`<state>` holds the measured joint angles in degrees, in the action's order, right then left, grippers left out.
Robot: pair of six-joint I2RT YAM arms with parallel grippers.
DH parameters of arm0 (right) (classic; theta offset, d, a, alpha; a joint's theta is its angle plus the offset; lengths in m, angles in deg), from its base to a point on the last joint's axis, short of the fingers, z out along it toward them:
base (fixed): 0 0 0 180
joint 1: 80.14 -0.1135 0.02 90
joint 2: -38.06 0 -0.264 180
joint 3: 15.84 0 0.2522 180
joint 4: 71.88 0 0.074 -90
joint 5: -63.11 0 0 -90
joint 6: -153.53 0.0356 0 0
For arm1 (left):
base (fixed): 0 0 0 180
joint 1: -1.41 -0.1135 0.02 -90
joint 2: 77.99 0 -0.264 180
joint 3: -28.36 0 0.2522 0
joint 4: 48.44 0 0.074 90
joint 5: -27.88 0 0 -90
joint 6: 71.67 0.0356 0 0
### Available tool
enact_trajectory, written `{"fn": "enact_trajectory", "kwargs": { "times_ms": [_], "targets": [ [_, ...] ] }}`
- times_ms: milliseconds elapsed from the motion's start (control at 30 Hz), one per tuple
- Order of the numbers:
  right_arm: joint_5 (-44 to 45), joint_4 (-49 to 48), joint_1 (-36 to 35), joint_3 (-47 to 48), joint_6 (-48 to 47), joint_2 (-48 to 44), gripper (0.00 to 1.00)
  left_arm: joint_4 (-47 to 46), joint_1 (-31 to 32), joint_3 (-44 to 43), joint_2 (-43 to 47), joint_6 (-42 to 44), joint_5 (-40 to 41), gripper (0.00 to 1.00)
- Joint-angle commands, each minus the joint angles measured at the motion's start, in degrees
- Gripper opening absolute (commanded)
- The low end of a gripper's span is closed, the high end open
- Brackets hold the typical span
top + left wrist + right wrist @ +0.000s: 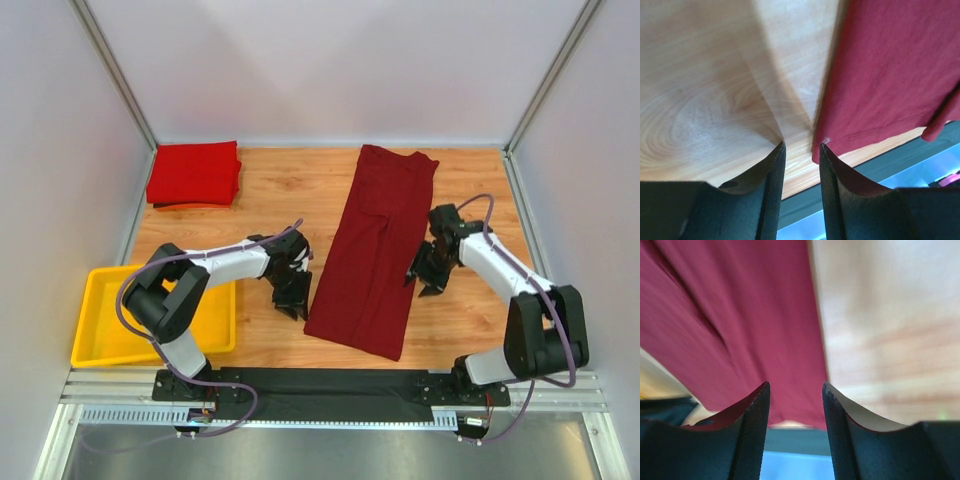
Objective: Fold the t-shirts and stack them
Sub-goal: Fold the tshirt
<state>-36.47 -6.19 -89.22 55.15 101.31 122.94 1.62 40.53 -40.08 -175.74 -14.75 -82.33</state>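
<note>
My right gripper moves back and down onto the maroon t-shirt's near corner [398, 356] [818, 425] opposite my left gripper next, since that corner lies below and back toward the base.
A dark maroon t-shirt [375, 250] lies as a long folded strip across the middle of the wooden table, running from the back down to the front edge. A brighter red t-shirt [195, 172] sits folded at the back left. My left gripper [293, 300] is low by the maroon shirt's near left corner. In the left wrist view it [800, 145] is open, with bare wood between the fingers and the maroon hem [890, 75] just beside its right fingertip. My right gripper [425, 278] is over the strip's right edge. It [795, 385] is open above the maroon cloth [740, 315] and holds nothing.
A yellow tray [100, 340] stands at the front left beside the left arm's base. Grey walls close in the table on three sides. The black rail [330, 385] with both arm bases runs along the near edge.
</note>
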Motion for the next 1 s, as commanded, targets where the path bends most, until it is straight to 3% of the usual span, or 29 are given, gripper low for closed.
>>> {"fn": "enact_trajectory", "kwargs": {
  "times_ms": [0,200,300,500,867,967],
  "targets": [
    [3.4,1.8,-5.1,-6.2,7.6,-7.3,0.48,-2.2,0.7,1.5,3.1,0.4,-1.2,0.41],
    [5.7,3.9,-13.0,-14.8,14.9,-16.0,0.46,-3.2,2.7,2.2,2.7,0.1,-1.4,0.41],
    [2.0,0.9,-15.4,-21.5,18.8,-20.1,0.45,-3.2,3.5,2.3,2.0,0.2,-0.9,0.41],
    [2.2,-3.8,-23.9,-28.8,26.5,-21.5,0.45,-4.1,5.6,4.7,1.3,-0.8,0.9,0.39],
    [4.9,-6.0,-31.3,-30.8,32.1,-20.7,0.41,-5.3,5.9,6.7,1.5,-2.6,2.2,0.01],
    [5.6,-5.8,-31.2,-32.2,32.9,-21.9,0.3,-4.5,5.9,6.4,2.0,-2.8,3.0,0.0]
  ]
}}
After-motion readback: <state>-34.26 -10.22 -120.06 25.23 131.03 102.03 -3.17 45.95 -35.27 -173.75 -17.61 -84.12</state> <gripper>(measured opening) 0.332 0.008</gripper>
